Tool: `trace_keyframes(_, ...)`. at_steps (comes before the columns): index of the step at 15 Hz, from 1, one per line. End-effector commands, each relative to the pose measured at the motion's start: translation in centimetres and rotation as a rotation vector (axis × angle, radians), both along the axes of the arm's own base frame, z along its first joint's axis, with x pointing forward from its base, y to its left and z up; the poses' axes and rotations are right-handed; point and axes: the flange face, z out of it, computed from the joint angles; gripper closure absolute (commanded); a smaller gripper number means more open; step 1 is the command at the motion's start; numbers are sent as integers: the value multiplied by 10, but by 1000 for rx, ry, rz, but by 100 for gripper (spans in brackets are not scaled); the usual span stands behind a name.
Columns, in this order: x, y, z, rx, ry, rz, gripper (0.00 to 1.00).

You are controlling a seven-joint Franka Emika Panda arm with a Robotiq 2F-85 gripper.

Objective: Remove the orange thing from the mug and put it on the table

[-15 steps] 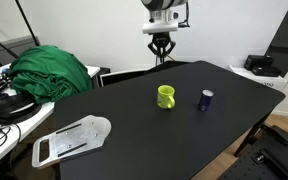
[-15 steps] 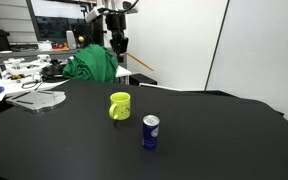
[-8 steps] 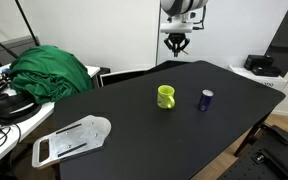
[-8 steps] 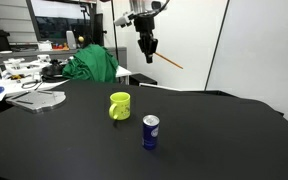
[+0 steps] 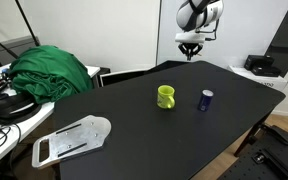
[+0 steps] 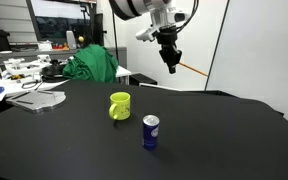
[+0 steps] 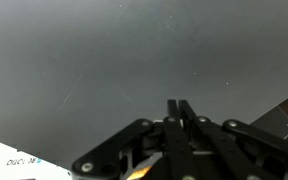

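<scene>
The bare black tabletop clear of the mug is an open spot below my gripper, so I should next move my gripper down to it and release the orange thing.
The yellow-green mug (image 5: 166, 96) stands upright near the middle of the black table (image 5: 134, 130); it also shows in an exterior view (image 6: 119, 105). My gripper (image 5: 190, 57) hangs high above the table's far edge, well away from the mug. In an exterior view the gripper (image 6: 172, 67) has a slim orange thing (image 6: 192, 69) sticking out sideways from its tips. In the wrist view the fingers (image 7: 180, 105) are pressed together over bare black table top, with an orange glint low between them.
A dark blue drink can (image 5: 206, 99) stands next to the mug, also in an exterior view (image 6: 150, 132). A green cloth heap (image 5: 49, 72) and a silver flat object (image 5: 72, 140) lie at one side. A cluttered white desk (image 6: 14, 70) is beyond.
My gripper has swung sideways along the table's far edge, away from the green cloth, and dropped a little. The orange thing moved along with it. Mug and can stayed put.
</scene>
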Motion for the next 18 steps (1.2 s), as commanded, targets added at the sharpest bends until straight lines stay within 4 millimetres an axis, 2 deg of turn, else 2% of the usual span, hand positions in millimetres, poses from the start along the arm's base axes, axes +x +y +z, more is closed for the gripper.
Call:
trace_keyframes(1, 3, -12, -31, 6, 5, -32, 98)
trace_keyframes(9, 7, -20, -100, 35, 52, -68, 98)
trace_keyframes(18, 8, -30, -158, 42, 107, -113, 98)
